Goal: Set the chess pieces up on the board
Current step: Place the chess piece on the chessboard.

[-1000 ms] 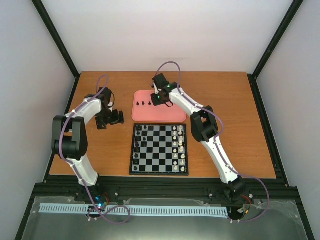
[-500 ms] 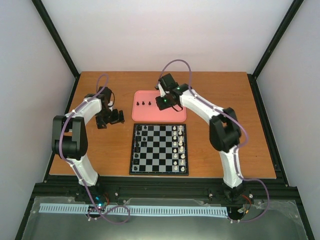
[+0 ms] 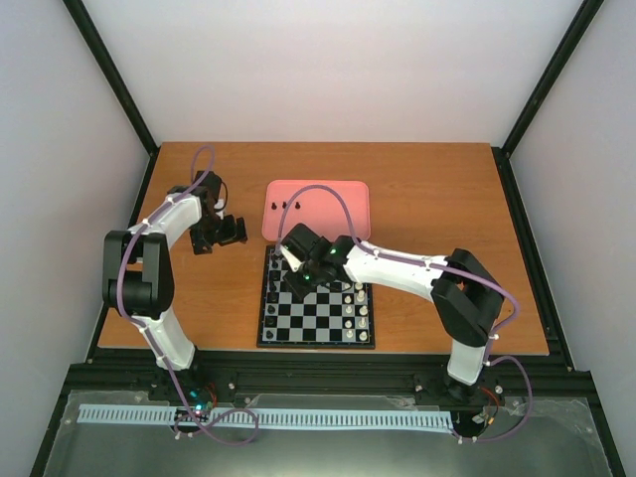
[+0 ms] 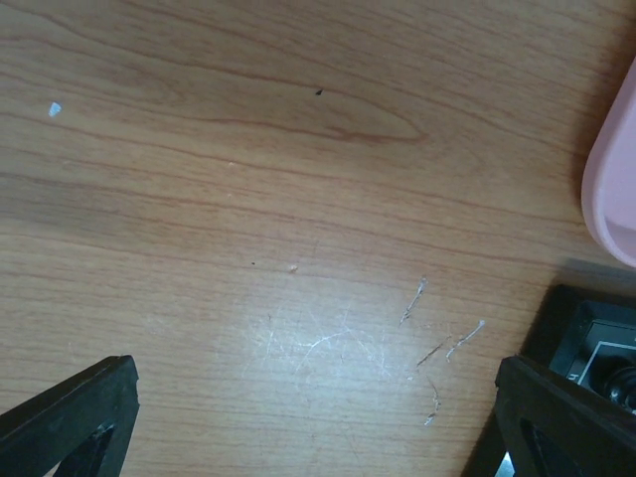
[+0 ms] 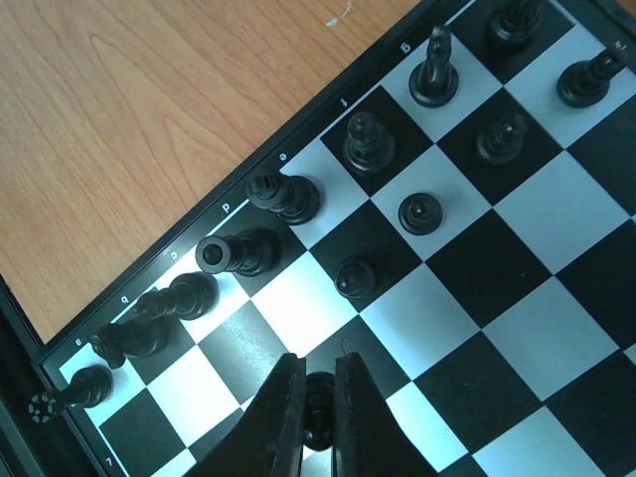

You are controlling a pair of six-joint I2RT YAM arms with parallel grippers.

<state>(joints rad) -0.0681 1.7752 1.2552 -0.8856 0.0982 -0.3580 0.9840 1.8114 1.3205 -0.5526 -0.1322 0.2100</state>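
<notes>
I will lower my right gripper toward the tall black pieces next, onto the white square [image 3: 284, 299] [image 5: 304, 304] beside the end black pawn, because that square is empty.
The board [image 3: 320, 324] lies in front of the pink tray [image 3: 338, 225]. My right gripper [image 5: 318, 383] is shut on a small black chess piece [image 5: 318, 417], held just above a square in the second row from the board's left edge. Several black chess pieces stand along that edge, such as a tall one [image 5: 283, 196], with black pawns [image 5: 355, 278] one row in. From above, my right gripper [image 3: 295, 270] hangs over the board's far-left part. Three black pieces [image 3: 285, 204] remain on the tray. My left gripper [image 3: 231, 232] stands open over bare wood, left of the board.
White pieces [image 3: 360, 298] fill the board's right two columns. In the left wrist view the open gripper [image 4: 313, 407] frames scratched tabletop, with the tray's corner [image 4: 611, 179] and the board's corner [image 4: 586, 333] at the right. Black frame posts border the table.
My right arm has swung from the pink tray toward me and left, carrying a black piece to the board's left side. The left arm has not moved.
</notes>
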